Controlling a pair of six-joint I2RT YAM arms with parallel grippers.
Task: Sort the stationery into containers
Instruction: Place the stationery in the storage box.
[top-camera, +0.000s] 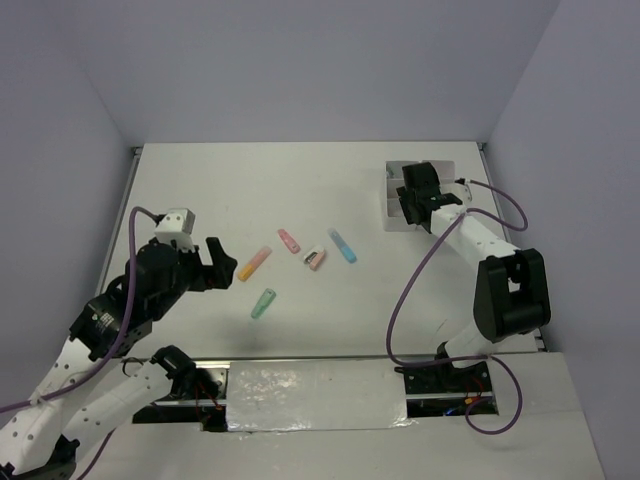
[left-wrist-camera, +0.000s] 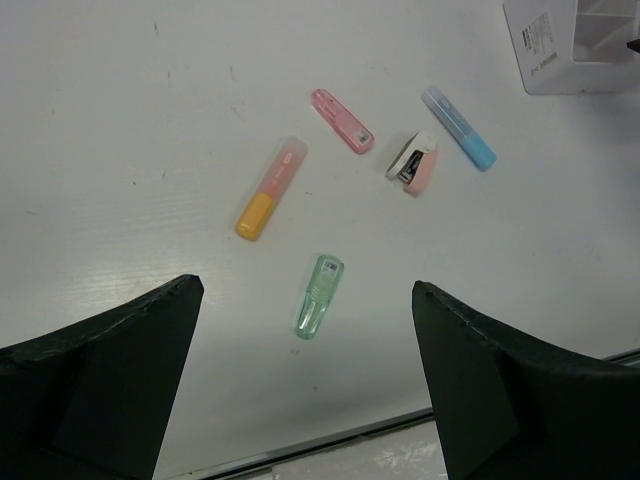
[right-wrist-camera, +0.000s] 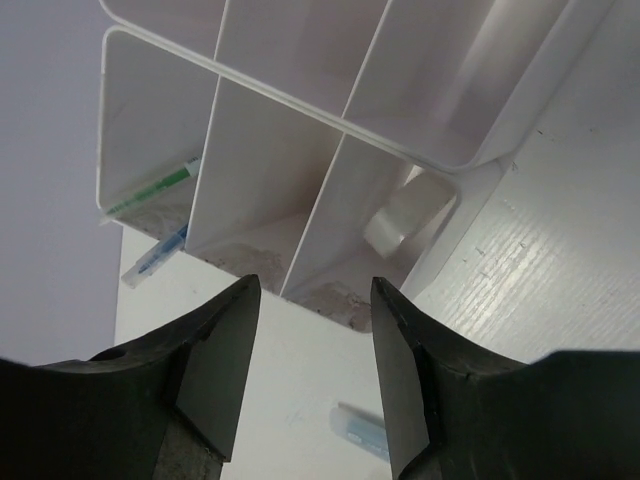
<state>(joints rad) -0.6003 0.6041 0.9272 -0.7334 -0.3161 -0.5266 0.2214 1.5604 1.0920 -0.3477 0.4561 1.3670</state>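
The left gripper goes toward the right in the top view and down around the orange stick's yellow end (top-camera: 246, 272) (left-wrist-camera: 257, 212) next, since this stick lies closest on bare table.
Five stationery pieces lie mid-table: an orange stick (top-camera: 255, 264) (left-wrist-camera: 270, 188), a pink stick (top-camera: 289, 241) (left-wrist-camera: 342, 120), a pink and white stapler (top-camera: 315, 259) (left-wrist-camera: 413, 163), a blue stick (top-camera: 343, 246) (left-wrist-camera: 459, 141) and a green stick (top-camera: 263, 303) (left-wrist-camera: 319, 295). My left gripper (top-camera: 215, 262) (left-wrist-camera: 305, 285) hovers open just left of them, holding nothing. The white divided container (top-camera: 395, 215) (right-wrist-camera: 250, 150) stands at the far right, and my right gripper (top-camera: 412, 205) (right-wrist-camera: 314, 285) is over it, open. A blurred pale blue piece (right-wrist-camera: 358, 432) shows between its fingers, touching neither. Two thin pens (right-wrist-camera: 150, 190) lie in the left compartment and a whitish roll (right-wrist-camera: 405, 215) in another.
The table's near edge with a metal strip (left-wrist-camera: 330, 440) runs just below the green stick. Grey walls enclose the table on three sides. The right arm's cable (top-camera: 410, 290) loops over the table's right part.
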